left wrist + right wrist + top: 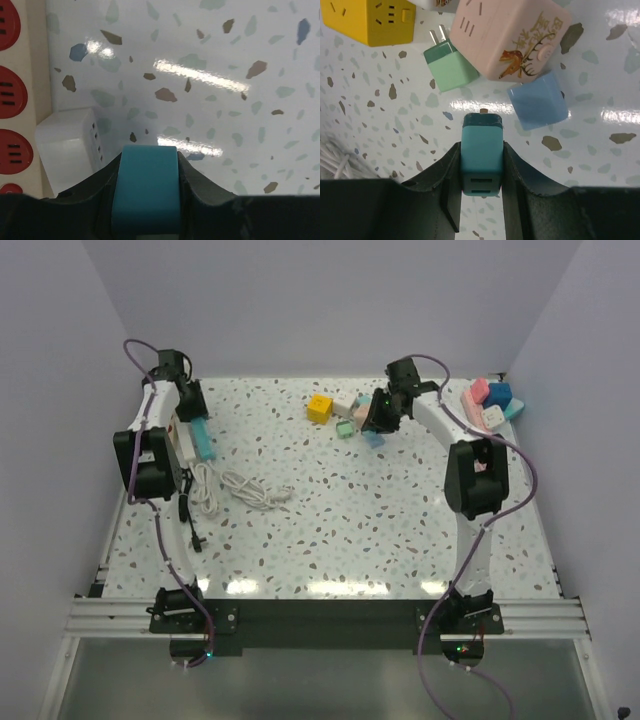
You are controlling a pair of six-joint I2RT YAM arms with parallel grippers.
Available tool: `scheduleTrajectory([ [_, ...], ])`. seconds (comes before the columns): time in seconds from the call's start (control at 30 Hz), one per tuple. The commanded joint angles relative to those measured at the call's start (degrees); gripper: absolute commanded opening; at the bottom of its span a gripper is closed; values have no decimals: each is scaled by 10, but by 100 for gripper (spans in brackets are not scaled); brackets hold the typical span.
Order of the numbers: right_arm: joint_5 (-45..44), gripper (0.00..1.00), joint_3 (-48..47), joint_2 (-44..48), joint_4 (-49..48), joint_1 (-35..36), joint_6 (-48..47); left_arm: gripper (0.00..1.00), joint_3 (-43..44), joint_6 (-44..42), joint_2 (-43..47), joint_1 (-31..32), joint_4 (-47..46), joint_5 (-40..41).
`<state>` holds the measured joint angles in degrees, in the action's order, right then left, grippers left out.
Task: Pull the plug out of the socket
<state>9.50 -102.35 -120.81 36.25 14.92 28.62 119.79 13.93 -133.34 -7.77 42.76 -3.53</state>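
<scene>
The teal plug adapter is already off the teal socket strip. I will lower my right gripper next toward the gap between the green plug (450,65) and the light blue cube.
My right gripper (481,162) is shut on a teal plug adapter (481,145), prong pointing away, held apart from the pink cube socket (512,37). A light blue cube (538,100), a green plug (450,65) and a yellow cube socket (372,20) lie around it. In the top view this gripper (378,422) is at the back centre. My left gripper (145,167) is shut on a teal block (145,190) next to the white power strip with red sockets (15,95). A white adapter (70,142) sits against the strip. In the top view the left gripper (200,418) is at the far left.
A coiled white cable (235,487) and a black plug (196,540) lie near the strip (185,440). Several pink, blue and white cubes (490,405) are piled at the back right corner. White walls close the table on three sides.
</scene>
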Motion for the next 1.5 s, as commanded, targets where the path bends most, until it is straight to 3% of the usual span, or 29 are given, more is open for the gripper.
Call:
scheduleTrajectory([
  [0.0, 57, 0, -74, -28, 0, -2, 12, 0, 29, -17, -10, -27, 32, 34],
  [0.1, 66, 0, -99, -58, 4, -2, 13, 7, 30, -14, -18, -31, 26, 34],
  [0.13, 66, 0, -106, -68, 5, -2, 14, 20, 26, -15, -16, -30, 20, 31],
  [0.2, 66, 0, -132, -85, 12, -2, 20, 37, 11, -7, -4, -30, 8, 15],
  [0.23, 66, 0, -144, -106, 16, -2, 21, 54, 3, -5, 1, -31, -7, 5],
  [0.33, 70, 1, -181, -143, 18, -1, 30, 74, -42, 7, 37, -30, -40, -40],
  [0.4, 74, 8, -207, -159, 15, -2, 37, 80, -81, 18, 74, -31, -67, -69],
  [0.43, 73, 21, -216, -174, 16, -1, 39, 86, -94, 23, 88, -30, -77, -75],
  [0.5, 74, 35, -236, -184, 16, -1, 45, 89, -129, 38, 131, -31, -99, -96],
  [0.53, 75, 47, -239, -187, 14, 0, 47, 91, -142, 45, 160, -30, -108, -106],
  [0.7, 59, 80, -205, -139, -3, -1, 53, 95, -260, 92, 251, -16, -174, -208],
  [0.8, 48, 92, -158, -78, -4, 1, 42, 91, -346, 110, 307, 16, -209, -240],
  [0.9, 12, 93, -104, 1, 9, 12, 22, 73, -414, 116, 343, 68, -222, -238],
  [0.93, 0, 93, -94, 17, 17, 21, 17, 55, -428, 117, 346, 72, -223, -232],
  [1.0, -23, 93, -52, 70, 34, 30, 6, 35, -460, 120, 340, 122, -229, -213],
  [1.03, -30, 92, -31, 89, 30, 42, 5, 12, -467, 123, 335, 131, -230, -207],
  [1.07, -39, 92, -9, 110, 14, 50, 4, 3, -478, 124, 322, 141, -234, -199],
  [1.27, -52, 91, 86, 190, 5, 101, 3, 0, -478, 140, 288, 200, -233, -115],
  [1.47, -76, 91, 143, 250, 14, 102, 6, 0, -515, 151, 273, 204, -200, -45],
])
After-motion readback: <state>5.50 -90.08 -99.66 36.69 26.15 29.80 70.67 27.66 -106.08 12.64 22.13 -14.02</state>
